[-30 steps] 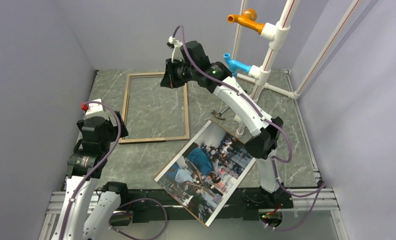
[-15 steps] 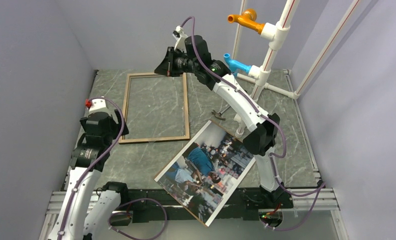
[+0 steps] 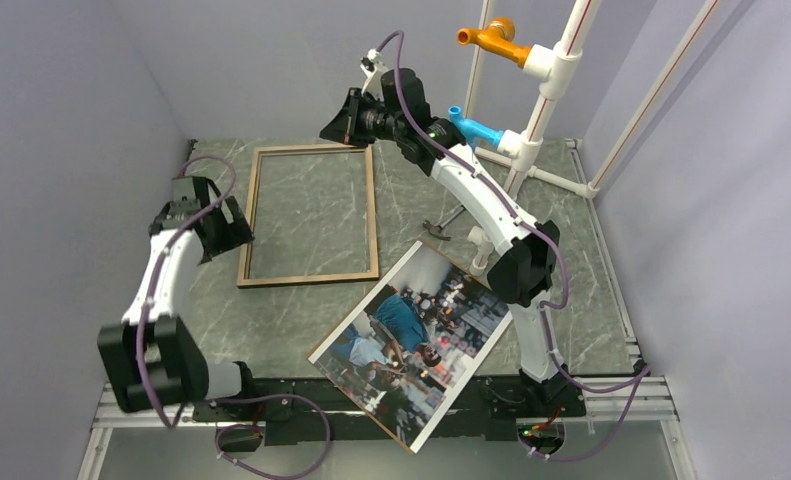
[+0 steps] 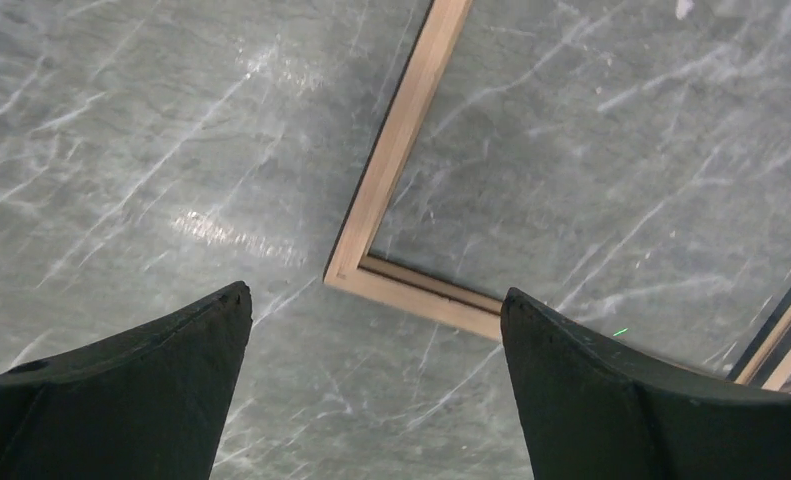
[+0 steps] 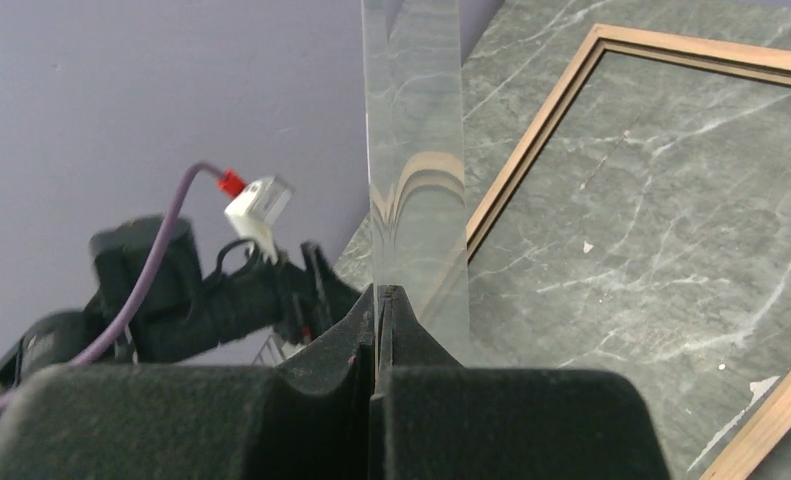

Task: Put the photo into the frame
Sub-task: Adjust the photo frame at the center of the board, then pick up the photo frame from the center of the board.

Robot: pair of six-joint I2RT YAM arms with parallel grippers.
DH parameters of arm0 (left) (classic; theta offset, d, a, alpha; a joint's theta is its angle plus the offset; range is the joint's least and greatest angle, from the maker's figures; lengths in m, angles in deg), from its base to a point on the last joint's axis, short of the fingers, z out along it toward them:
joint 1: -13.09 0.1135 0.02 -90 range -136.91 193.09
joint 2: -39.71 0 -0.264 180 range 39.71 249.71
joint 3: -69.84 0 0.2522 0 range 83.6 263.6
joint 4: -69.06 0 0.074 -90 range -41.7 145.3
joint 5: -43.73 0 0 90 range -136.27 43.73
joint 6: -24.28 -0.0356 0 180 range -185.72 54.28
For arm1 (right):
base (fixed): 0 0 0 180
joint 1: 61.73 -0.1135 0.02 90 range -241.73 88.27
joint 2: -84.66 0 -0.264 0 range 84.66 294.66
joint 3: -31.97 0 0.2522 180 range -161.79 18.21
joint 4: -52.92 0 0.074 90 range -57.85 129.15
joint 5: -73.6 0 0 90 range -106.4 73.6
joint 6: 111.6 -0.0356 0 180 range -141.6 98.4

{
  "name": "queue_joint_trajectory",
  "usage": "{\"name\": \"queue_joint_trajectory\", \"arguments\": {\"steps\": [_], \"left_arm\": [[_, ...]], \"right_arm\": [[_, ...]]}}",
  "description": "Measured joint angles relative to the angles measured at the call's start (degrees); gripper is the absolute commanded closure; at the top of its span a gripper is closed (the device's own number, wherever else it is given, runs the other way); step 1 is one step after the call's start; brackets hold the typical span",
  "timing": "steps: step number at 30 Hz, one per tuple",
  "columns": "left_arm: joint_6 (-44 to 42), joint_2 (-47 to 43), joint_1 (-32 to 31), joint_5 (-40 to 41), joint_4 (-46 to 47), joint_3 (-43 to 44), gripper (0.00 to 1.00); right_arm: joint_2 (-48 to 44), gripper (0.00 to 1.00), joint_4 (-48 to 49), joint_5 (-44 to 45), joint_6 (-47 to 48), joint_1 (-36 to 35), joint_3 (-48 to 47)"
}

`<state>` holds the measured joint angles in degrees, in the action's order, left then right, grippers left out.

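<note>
My left gripper comes down astride the frame's side bar below it next, just outward of the frame's near corner. Its open fingers span the frame's narrow wood.
The frame lies flat at the back left of the table, brown wood side up, with bare marble showing inside it. The photo lies picture side up at the near middle, skewed, its near corner hanging over the table's front edge. My right gripper hovers over the frame's far right corner, shut on a clear transparent pane that stands up from the jaws. My left gripper is open and holds nothing, just above the frame's near left corner, with its fingertips either side of it.
A white pipe stand with an orange fitting and a blue fitting rises at the back right. A small metal piece lies beside the photo's far corner. Purple walls close in the left, back and right.
My left arm has moved a lot and come down towards the frame's near left corner. The right gripper has risen slightly over the frame's far edge, still holding the pane.
</note>
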<state>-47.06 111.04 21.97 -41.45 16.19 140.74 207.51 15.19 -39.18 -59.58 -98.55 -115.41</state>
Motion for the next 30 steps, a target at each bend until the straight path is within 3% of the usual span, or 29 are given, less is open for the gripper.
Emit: {"name": "queue_joint_trajectory", "arguments": {"steps": [9, 16, 21, 26, 30], "left_arm": [[1.79, 23.93, 5.86, -6.95, -1.25, 16.0, 0.18], [2.1, 35.89, 6.03, -9.6, -0.72, 20.61, 0.27], [2.14, 40.59, 5.95, -11.5, -0.79, 20.76, 0.4], [1.64, 41.7, 4.96, -12.17, -0.59, 21.84, 0.66], [0.28, 42.64, 2.99, -12.15, -0.83, 23.12, 0.79]], "right_arm": [[0.09, 1.0, -0.04, -0.31, 0.07, 0.22, 1.64], [0.09, 1.0, 0.02, -0.74, 0.0, 0.22, 1.64], [0.09, 1.0, 0.04, -1.22, -0.07, 0.22, 1.64], [0.09, 1.0, 0.07, -1.51, -0.24, 0.22, 1.73], [0.09, 1.0, 0.39, -1.64, -0.66, 0.22, 2.58]]}}
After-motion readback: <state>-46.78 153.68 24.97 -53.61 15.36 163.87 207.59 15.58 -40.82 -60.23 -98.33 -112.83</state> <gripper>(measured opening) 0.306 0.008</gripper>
